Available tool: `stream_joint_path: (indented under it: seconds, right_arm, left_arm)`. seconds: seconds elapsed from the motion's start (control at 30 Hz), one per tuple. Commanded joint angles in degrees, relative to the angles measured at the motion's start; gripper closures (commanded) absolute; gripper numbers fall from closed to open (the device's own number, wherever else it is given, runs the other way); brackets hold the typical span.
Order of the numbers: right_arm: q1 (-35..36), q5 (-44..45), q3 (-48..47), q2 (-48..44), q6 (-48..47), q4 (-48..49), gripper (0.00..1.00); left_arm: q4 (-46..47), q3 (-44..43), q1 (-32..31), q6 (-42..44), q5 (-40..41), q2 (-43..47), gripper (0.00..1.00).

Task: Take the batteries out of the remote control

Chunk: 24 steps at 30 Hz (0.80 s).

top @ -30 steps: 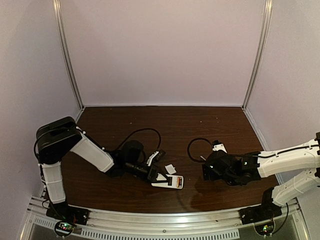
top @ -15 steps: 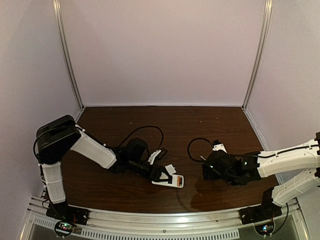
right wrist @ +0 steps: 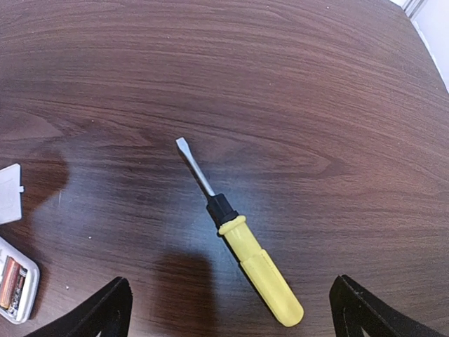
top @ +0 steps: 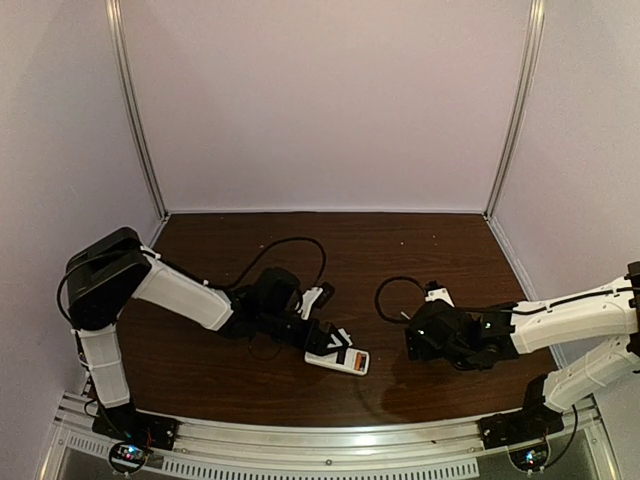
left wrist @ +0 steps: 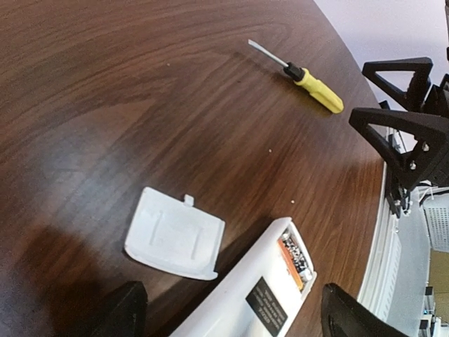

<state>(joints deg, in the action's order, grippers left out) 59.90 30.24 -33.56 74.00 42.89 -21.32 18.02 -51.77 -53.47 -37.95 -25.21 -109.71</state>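
Note:
The right gripper moves down onto the rear half of the screwdriver's yellow handle (right wrist: 271, 282) next and closes, since that leaves the flat blade free for the batteries.
The white remote control (top: 343, 361) lies back side up near the table's front, its battery bay uncovered. In the left wrist view the remote control (left wrist: 238, 309) lies between the wide-open jaws of my left gripper (left wrist: 233, 314), and neither finger touches it. The batteries (left wrist: 295, 261), one orange and one dark, sit side by side in the bay at its far end. The right wrist view catches the same batteries (right wrist: 11, 283) at its left edge. My right gripper (right wrist: 228, 310) hangs open over a yellow-handled screwdriver (right wrist: 247, 261) and holds nothing.
A loose white battery cover (left wrist: 175, 234) lies flat on the wood just behind the remote. The screwdriver (left wrist: 309, 79) lies beyond the remote, toward my right gripper (left wrist: 403, 133). Black cables loop behind both wrists. Purple walls enclose the brown table (top: 330, 250).
My left gripper has opened from nearly shut to wide. It has moved slightly right over the remote, which shifted a little with it. The right arm has stayed put.

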Motion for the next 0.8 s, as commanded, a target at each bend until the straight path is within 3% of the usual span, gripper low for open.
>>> stream_joint_path:
  seconds: [0.0, 0.4, 0.77]
  right_arm:
    - [-1.3, 0.5, 1.2, 0.3, -0.5, 0.3, 0.00]
    - [-3.9, -1.5, 2.4, -0.3, -0.6, 2.6, 0.00]
    - [-8.1, -6.0, 3.7, 5.2, -1.6, 7.7, 0.03]
  left_arm:
    - [-11.2, 0.3, 0.1, 1.9, 8.5, -0.7, 0.12]
    - [-15.3, 0.9, 0.6, 2.3, 14.3, 2.2, 0.11]
    - [-19.1, 4.8, 0.9, 3.2, 22.9, 12.2, 0.12]
